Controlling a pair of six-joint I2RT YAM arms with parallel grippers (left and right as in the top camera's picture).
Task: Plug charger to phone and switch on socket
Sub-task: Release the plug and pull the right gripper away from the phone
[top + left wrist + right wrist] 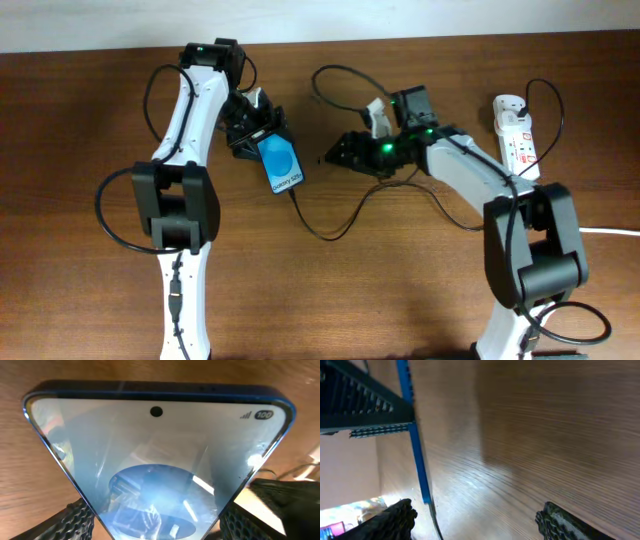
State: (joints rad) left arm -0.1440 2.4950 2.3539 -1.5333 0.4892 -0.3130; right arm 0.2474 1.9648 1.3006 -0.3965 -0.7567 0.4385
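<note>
The left gripper needs to lower the tilted phone next, flat onto the bare brown tabletop below, and let go of it, as the charger is already in the phone's end.
The phone (281, 165), blue screen lit, is tilted up off the table, and my left gripper (255, 135) is shut on it. In the left wrist view the phone (155, 450) fills the frame between the left gripper's fingers (155, 522). The charger (325, 232), a thin black cable, runs from the phone's lower end in a loop across the table. My right gripper (340, 152) is open and empty just right of the phone. Its wrist view shows the phone's blue edge (415, 445) with the charger (436, 525) leaving its end, left of the right gripper's open jaws (475, 520). The socket (515, 135) lies at the far right.
A thick white cord (610, 232) leaves the frame at the right edge. A black cable (545, 100) arcs over the socket. The arm bases stand at the table's front. The table is brown wood (400, 290).
</note>
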